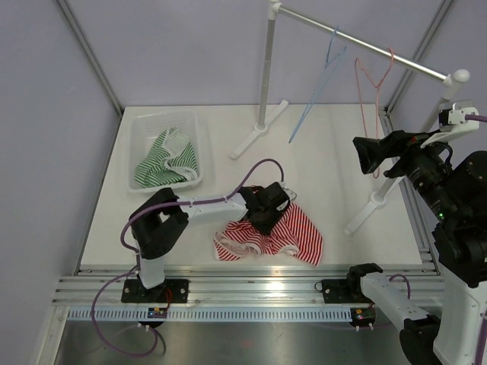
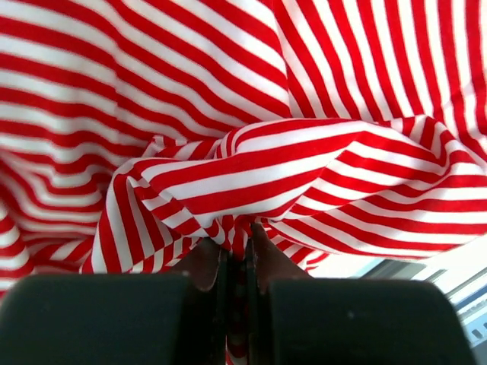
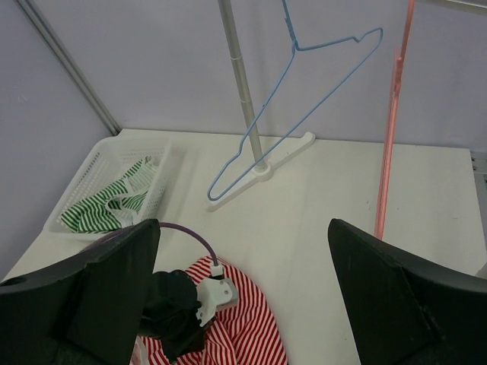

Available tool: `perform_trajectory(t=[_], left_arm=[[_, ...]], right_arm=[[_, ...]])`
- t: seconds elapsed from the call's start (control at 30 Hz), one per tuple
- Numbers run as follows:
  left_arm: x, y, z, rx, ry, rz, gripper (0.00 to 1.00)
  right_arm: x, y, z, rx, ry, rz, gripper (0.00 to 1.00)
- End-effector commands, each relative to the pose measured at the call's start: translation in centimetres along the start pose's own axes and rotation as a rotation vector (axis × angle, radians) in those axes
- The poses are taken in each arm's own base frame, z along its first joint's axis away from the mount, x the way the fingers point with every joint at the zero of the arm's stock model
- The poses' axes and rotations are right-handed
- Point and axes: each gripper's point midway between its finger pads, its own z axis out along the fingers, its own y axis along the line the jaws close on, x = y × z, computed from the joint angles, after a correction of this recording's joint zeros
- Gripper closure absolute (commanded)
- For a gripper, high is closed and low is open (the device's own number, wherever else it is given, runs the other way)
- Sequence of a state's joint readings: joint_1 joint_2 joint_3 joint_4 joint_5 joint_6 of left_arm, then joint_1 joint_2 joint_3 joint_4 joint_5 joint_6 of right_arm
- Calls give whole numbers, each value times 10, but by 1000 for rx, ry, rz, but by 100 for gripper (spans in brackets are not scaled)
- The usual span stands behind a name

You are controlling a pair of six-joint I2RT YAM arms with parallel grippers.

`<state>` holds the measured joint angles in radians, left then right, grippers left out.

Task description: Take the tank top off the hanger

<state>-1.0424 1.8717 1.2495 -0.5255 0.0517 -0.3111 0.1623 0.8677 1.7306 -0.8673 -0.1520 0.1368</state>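
The basket outward of the robot's left gripper and to its left in the top view holds a garment, so the gripper should rise, cross over the basket, lower inside it and release.
The red-and-white striped tank top (image 1: 293, 236) lies crumpled on the white table, off any hanger. My left gripper (image 1: 264, 215) sits low over its left part. In the left wrist view the gripper (image 2: 240, 237) is shut on a bunched fold of the striped cloth (image 2: 251, 175). A blue hanger (image 1: 323, 76) and a pink hanger (image 1: 373, 91) hang bare on the rail. My right gripper (image 1: 373, 156) is raised at the right near the pink hanger, open and empty (image 3: 243, 293). The right wrist view shows the tank top (image 3: 247, 331), the blue hanger (image 3: 304, 91) and the pink hanger (image 3: 389, 137).
A white basket (image 1: 144, 122) at the back left holds a green-striped garment (image 1: 163, 160); it also shows in the right wrist view (image 3: 156, 182). The clothes rack has a post (image 1: 266, 76) at the back and feet (image 1: 373, 201) at the right.
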Motion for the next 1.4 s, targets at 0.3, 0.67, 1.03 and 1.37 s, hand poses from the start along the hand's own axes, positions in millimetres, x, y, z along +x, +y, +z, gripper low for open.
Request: perform_trajectory(t=[0.3,0.67,1.03,1.37], left_arm=[[-104,112,-221,-341,-570,-270,100],[-139,220,-374,-570,-798,-513,100],[-116,328,-355,-602,-758,-778,100],[-51,433,-247,-842,-424,-1020,100]], right_arm=[[-16,-2,-3,15,-72,-16,1],[-30,1,12,-8,-95,-48,1],[-30,16,38,-109,-62,-32,1],[-20,28,46,-179,-33,28,0]])
